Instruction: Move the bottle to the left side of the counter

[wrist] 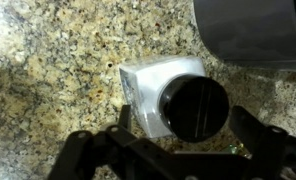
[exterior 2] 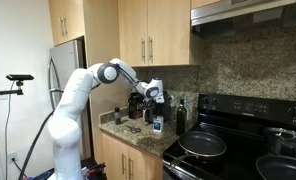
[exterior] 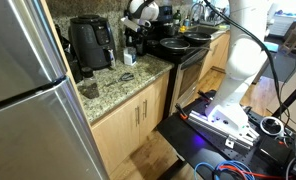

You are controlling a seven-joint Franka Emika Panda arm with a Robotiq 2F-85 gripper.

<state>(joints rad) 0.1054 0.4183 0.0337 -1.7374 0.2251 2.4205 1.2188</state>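
Observation:
My gripper will stay where it is over the bottle next and close its fingers onto the black cap (exterior: 129, 49) (wrist: 194, 107). The cap is already between them.
The bottle (wrist: 156, 95) has a white body and a black cap and stands on the speckled granite counter (wrist: 58, 60). In the wrist view I look down on its top. My gripper (wrist: 188, 125) is open, with one finger on each side of the cap and gaps between fingers and bottle. In both exterior views the gripper (exterior: 134, 40) (exterior 2: 153, 100) hangs just above the bottle (exterior: 128, 58) (exterior 2: 158, 125), near the counter's end by the stove.
A black air fryer (exterior: 91, 42) stands at the back of the counter (exterior: 113, 85). A small dark jar (exterior: 88, 89) sits near the fridge (exterior: 28, 100). The black stove (exterior 2: 223, 155) carries pans (exterior: 176, 44). A large dark rounded object (wrist: 253, 30) lies close beside the bottle.

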